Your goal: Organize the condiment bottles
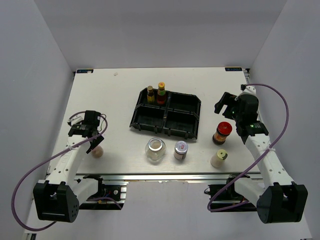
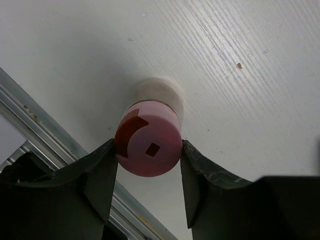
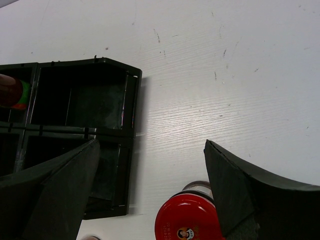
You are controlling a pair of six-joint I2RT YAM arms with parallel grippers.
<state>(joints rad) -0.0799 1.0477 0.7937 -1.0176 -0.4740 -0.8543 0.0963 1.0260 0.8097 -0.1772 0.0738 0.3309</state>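
Next, my left gripper rises over the section of the black tray before the dark bottles and lowers to let go. That section lies outward, to the gripper's right in the top view.
At the table's front left stands the pink-capped bottle [image 1: 97,151]. My left gripper [image 1: 95,142] is down over it, and in the left wrist view both dark fingers [image 2: 100,185] press the sides of its pink cap [image 2: 149,145]. Two slim dark bottles [image 1: 150,94] [image 1: 161,92] stand in the back-left compartment of the black tray [image 1: 192,105]. A clear glass jar [image 1: 155,150] and a silver-lidded jar [image 1: 180,150] stand in front of the tray. To their right are the red-lidded jar [image 1: 222,132] and the cream bottle [image 1: 218,158]. My right gripper [image 1: 226,106] hangs open just behind the red-lidded jar [image 3: 187,220], holding nothing.
The tray's [image 3: 132,100] other three compartments hold nothing. The metal rail at the table's front edge [image 2: 45,130] runs close beside the pink-capped bottle. White walls close in the table on the left, back and right.
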